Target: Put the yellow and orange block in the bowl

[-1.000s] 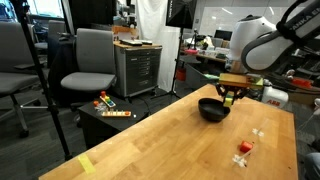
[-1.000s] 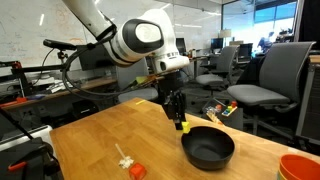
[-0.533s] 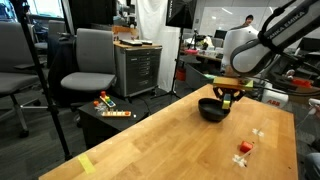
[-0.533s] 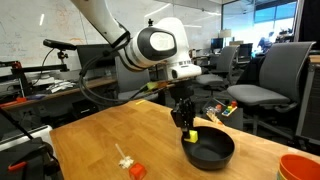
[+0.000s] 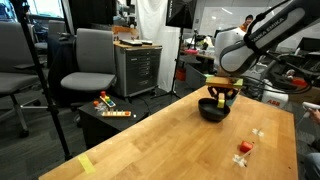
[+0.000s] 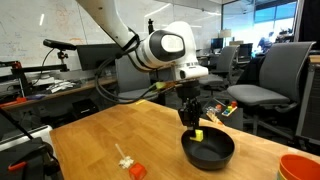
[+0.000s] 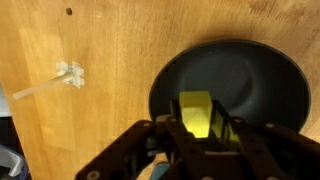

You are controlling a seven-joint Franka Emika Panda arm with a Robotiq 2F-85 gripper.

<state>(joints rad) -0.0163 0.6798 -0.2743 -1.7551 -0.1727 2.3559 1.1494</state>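
Note:
The yellow block point(image 7: 196, 113) still hangs above the black bowl's bottom, so my gripper will lower it inside the black bowl's rim and release it.
My gripper point(image 6: 196, 130) is shut on the yellow block point(image 7: 196, 113) and holds it just over the near rim of the black bowl point(image 6: 212, 150). The yellow block also shows in an exterior view point(image 6: 198, 134). In the wrist view the block sits between the fingers point(image 7: 198, 122) with the dark bowl point(image 7: 250, 80) right below it. In an exterior view the gripper point(image 5: 219, 99) hangs above the bowl point(image 5: 213, 111). The orange block lies on the table away from the bowl in both exterior views point(image 6: 136, 171) point(image 5: 243, 147).
Small white pieces lie on the wooden table point(image 6: 122, 155) point(image 5: 257, 133) point(image 7: 70, 73). An orange-and-teal cup point(image 6: 298, 168) stands at the table's corner. Office chairs point(image 5: 88, 62) and a drawer cabinet point(image 5: 137, 68) stand beyond the table edge.
The gripper has carried the yellow block sideways a short way over the bowl and a little lower. The orange block has not moved.

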